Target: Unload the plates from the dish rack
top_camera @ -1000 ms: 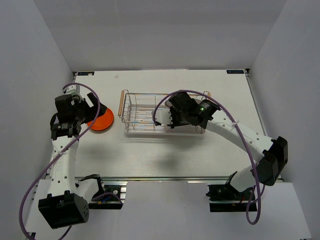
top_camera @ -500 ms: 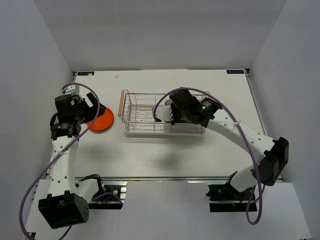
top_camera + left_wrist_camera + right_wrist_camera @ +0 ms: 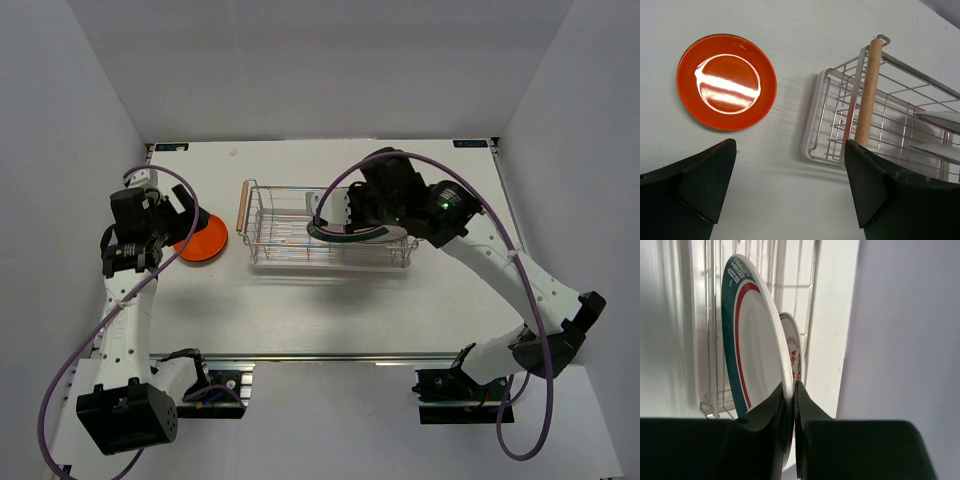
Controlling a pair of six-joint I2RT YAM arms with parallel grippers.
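Next I need to swing my right gripper to the right in the top view, tilt the plate flatter, lower and release it, since the plate is still over the rack and there is clear tabletop to the right of the rack.
The chrome dish rack (image 3: pixel 270 225) with wooden handles stands mid-table. My right gripper (image 3: pixel 372 222) is shut on the rim of a large white plate with a dark striped rim (image 3: pixel 345 236) and holds it lifted above the rack. In the right wrist view this plate (image 3: pixel 755 360) stands on edge between my fingers, and another white plate with red characters (image 3: pixel 794 347) shows behind it in the rack (image 3: pixel 710 315). A red-orange plate (image 3: pixel 203 240) lies flat on the table left of the rack. My left gripper (image 3: pixel 790 200) is open and empty above the table between the red-orange plate (image 3: pixel 726 81) and the rack's wooden handle (image 3: pixel 868 92).
A white drip tray (image 3: pixel 810 135) sits under the rack. White walls enclose the table on three sides. More plate edges (image 3: pixel 940 120) show at the rack's right in the left wrist view.
My right gripper has risen and moved back-right, lifting the striped-rim white plate up out of the rack. The left arm has barely moved.
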